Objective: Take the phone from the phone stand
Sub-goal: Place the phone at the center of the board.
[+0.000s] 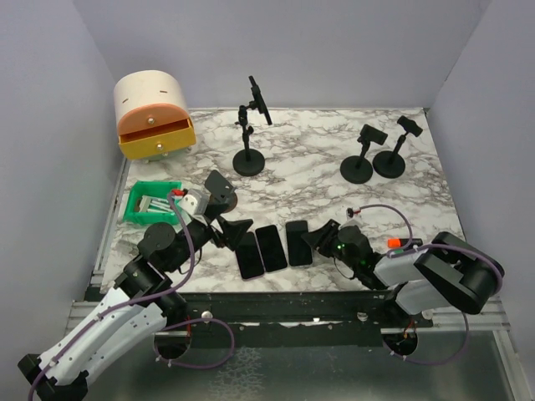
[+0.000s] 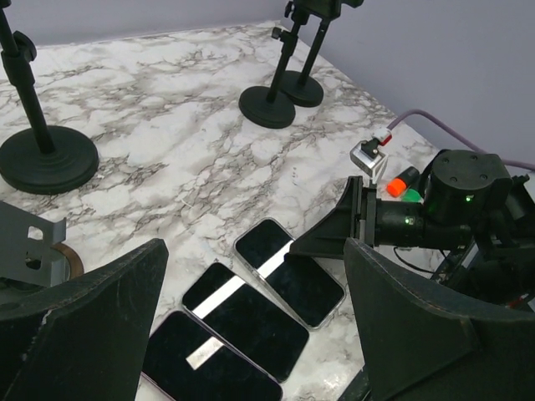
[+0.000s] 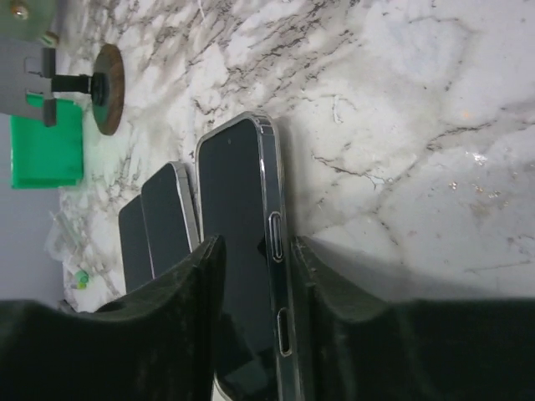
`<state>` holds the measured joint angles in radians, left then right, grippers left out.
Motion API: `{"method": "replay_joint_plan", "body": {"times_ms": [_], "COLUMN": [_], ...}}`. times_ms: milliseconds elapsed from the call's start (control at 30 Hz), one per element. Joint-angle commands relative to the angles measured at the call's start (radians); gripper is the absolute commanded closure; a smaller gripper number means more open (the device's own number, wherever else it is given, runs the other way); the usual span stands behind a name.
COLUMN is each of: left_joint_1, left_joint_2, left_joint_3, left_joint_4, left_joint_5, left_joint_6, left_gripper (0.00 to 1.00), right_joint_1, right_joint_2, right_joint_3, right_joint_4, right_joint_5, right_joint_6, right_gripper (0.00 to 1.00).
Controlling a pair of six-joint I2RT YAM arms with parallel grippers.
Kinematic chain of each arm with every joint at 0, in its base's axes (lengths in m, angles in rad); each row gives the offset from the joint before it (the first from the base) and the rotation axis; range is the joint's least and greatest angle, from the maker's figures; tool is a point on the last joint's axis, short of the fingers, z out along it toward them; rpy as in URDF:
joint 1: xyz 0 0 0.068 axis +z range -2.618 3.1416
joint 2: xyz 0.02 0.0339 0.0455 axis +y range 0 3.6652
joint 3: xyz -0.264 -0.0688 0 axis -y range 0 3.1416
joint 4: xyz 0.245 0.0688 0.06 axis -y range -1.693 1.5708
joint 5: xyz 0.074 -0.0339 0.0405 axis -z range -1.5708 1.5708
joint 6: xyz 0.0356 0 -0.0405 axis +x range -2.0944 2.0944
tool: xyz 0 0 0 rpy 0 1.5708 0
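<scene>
My left gripper reaches outward next, above the black disc, and closes around the stand's neck joint (image 1: 243, 119) (image 2: 17, 52), because this stand holds the slab.
Three dark phones lie side by side on the marble near the front: left (image 1: 249, 255), middle (image 1: 271, 248), right (image 1: 298, 242). My right gripper (image 1: 316, 236) straddles the right phone's (image 3: 234, 209) right edge. One of its fingers (image 3: 313, 276) lies against that edge and the other hangs just above the screen, so the gripper (image 3: 257, 244) is narrowly open. My left gripper (image 2: 255, 246) is wide open and empty above the row. The back-left stand (image 1: 248, 160) carries a dark slab (image 1: 259, 98) that looks like a phone. Three stands (image 1: 357, 170) (image 1: 389, 164) hold nothing.
A cream and orange drawer box (image 1: 153, 113) stands at the back left. A green bin (image 1: 152, 200) sits at the left edge. A grey stand with a round brown base is just behind my left gripper. Grey walls close in three sides.
</scene>
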<state>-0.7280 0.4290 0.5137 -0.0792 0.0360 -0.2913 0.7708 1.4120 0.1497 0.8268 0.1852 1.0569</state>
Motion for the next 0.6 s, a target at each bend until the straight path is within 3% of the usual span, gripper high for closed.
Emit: {"method": "replay_joint_plan", "body": {"times_ms": [0, 100, 267, 433, 567], "left_joint_1": [0.0, 0.0, -0.001, 0.008, 0.116], "left_joint_2": [0.045, 0.093, 0.229, 0.493, 0.673], "left_joint_3": [0.016, 0.043, 0.105, 0.268, 0.397], "left_joint_4": [-0.022, -0.019, 0.025, 0.004, 0.052], "left_joint_5": [-0.017, -0.028, -0.121, -0.37, -0.361], "left_joint_6": [0.013, 0.017, 0.016, 0.036, -0.007], "left_gripper": [0.13, 0.12, 0.09, 0.08, 0.08], "right_joint_1": [0.001, 0.001, 0.001, 0.001, 0.001], "right_joint_2": [-0.047, -0.096, -0.239, -0.481, -0.644], "right_joint_3": [-0.029, -0.017, 0.04, 0.191, 0.295], "right_joint_4": [-0.211, -0.286, -0.492, -0.834, -1.01], "right_joint_5": [0.027, 0.035, 0.055, 0.126, 0.13], "right_joint_6": [-0.037, -0.063, -0.136, -0.259, -0.379], "right_gripper": [0.52, 0.42, 0.36, 0.28, 0.27]}}
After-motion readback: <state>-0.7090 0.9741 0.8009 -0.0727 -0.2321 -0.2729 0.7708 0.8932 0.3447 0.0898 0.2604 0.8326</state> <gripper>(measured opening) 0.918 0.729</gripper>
